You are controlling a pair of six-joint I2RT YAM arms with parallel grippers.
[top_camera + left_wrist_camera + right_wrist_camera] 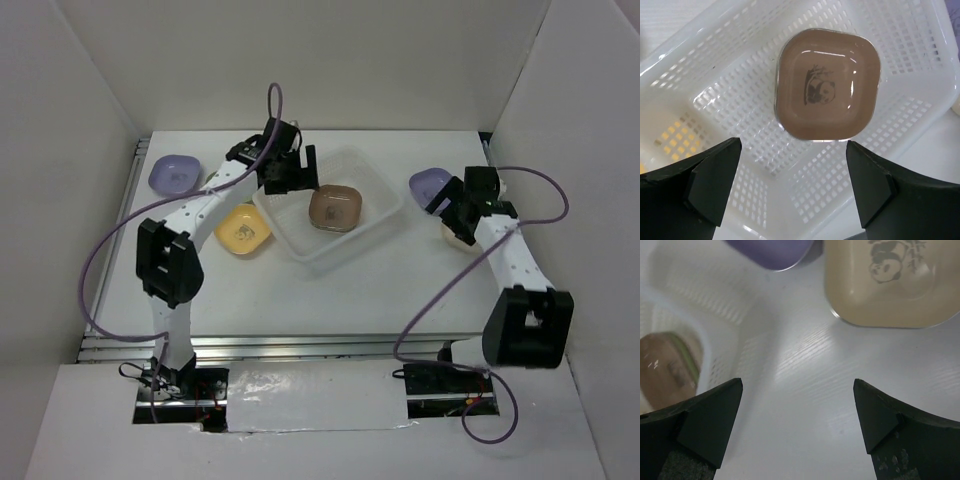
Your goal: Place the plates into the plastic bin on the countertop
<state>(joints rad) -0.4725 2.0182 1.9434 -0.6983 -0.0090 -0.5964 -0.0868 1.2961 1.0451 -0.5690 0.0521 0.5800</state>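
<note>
My right gripper should move down next onto the cream plate's edge that faces the bin, since that edge is below it and to its right in the wrist view.
The plastic bin (375,225) stands mid-table with a brown plate (335,208) lying in it. My left gripper (291,180) is open and empty over the bin's left corner. In the left wrist view the brown plate (827,85) with a panda mark lies on the bin floor (730,100) ahead of my left gripper (792,185). My right gripper (447,206) is open and empty, right of the bin, between a purple plate (428,182) and a cream plate (458,236). The right wrist view shows the cream plate (895,280) and purple plate (772,250) ahead of my right gripper (797,425).
A yellow plate (243,230) lies just left of the bin, partly under my left arm. Another purple plate (173,174) sits at the far left. White walls enclose the countertop (330,295); a metal rail (300,345) runs along its front edge.
</note>
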